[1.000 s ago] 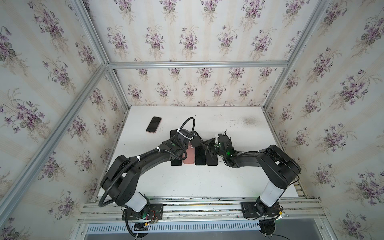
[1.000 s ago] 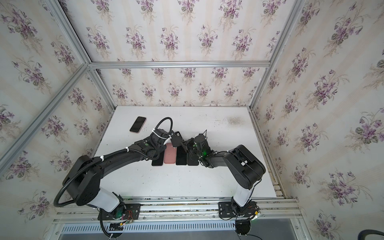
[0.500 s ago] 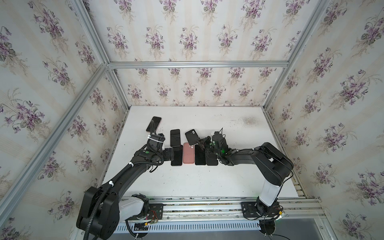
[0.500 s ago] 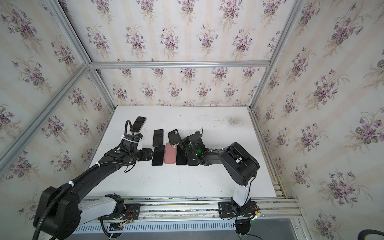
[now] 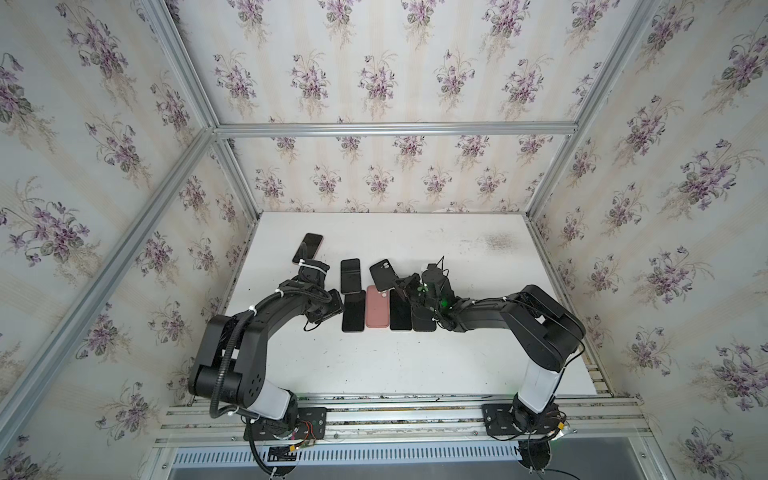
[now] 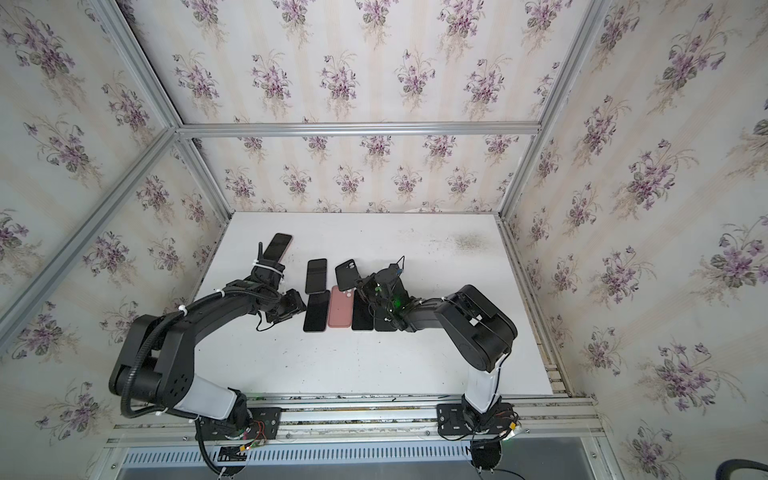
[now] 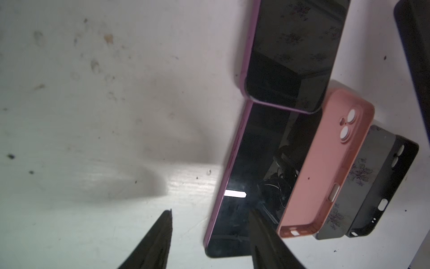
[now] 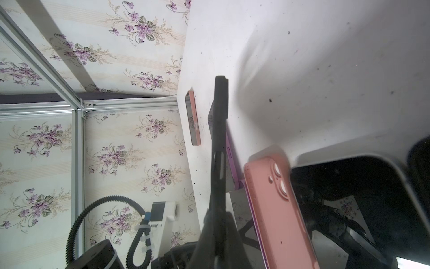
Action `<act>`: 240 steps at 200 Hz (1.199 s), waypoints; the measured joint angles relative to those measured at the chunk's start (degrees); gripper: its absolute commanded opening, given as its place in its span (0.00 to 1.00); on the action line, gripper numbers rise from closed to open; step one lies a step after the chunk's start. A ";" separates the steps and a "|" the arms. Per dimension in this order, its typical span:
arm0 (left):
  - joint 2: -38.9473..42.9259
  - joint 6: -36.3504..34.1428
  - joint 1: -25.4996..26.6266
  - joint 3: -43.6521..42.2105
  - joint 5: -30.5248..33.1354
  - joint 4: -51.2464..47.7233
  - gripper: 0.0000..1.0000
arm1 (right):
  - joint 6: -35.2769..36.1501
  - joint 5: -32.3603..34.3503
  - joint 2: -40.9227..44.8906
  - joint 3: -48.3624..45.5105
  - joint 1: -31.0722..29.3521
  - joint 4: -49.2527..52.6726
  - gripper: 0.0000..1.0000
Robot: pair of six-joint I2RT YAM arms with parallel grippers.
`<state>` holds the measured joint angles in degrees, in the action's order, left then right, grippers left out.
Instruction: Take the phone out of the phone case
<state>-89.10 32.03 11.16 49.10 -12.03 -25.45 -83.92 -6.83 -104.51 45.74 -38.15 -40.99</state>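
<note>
The phone is outside the black case, so the robot's right gripper needs to go down and turn next, put the case on the tabletop beyond the pink case (image 8: 257, 110) and let go of it.
My right gripper (image 5: 397, 284) (image 8: 217, 216) is shut on one end of a black phone case (image 5: 382, 273) (image 6: 347, 274) (image 8: 220, 130) and holds it tilted above the table; the case looks empty. A dark phone with a purple edge (image 5: 350, 276) (image 7: 293, 53) lies flat just left of it. A second purple-edged phone (image 5: 353, 311) (image 7: 256, 163) lies in front, at the left end of a row. My left gripper (image 5: 334, 305) (image 7: 210, 223) is open low at that phone's left edge. One finger is over the table and the other over the screen.
To the right of that phone the row holds a pink case (image 5: 377, 306) (image 7: 325, 163) lying open side up, a black phone (image 5: 400, 311) and a black case (image 5: 423, 322). Another phone (image 5: 307, 248) lies near the far left wall. The white table (image 5: 415, 365) is bare towards its front.
The left gripper left the middle of the row and swung left to the row's left end. The right gripper still holds the black case.
</note>
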 measured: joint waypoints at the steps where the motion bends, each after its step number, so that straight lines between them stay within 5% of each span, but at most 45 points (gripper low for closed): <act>1: -0.24 0.00 0.00 0.15 0.00 0.00 0.51 | 0.00 0.00 0.00 0.00 0.00 0.00 0.00; 240: -18.73 -2.36 0.13 18.91 3.39 -1.31 0.50 | -1.36 5.55 -6.03 1.11 -1.60 -4.11 0.00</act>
<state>-107.83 29.67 11.29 68.01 -8.64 -26.76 -85.27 -1.28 -110.54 46.85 -39.75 -45.10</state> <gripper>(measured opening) 0.500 0.088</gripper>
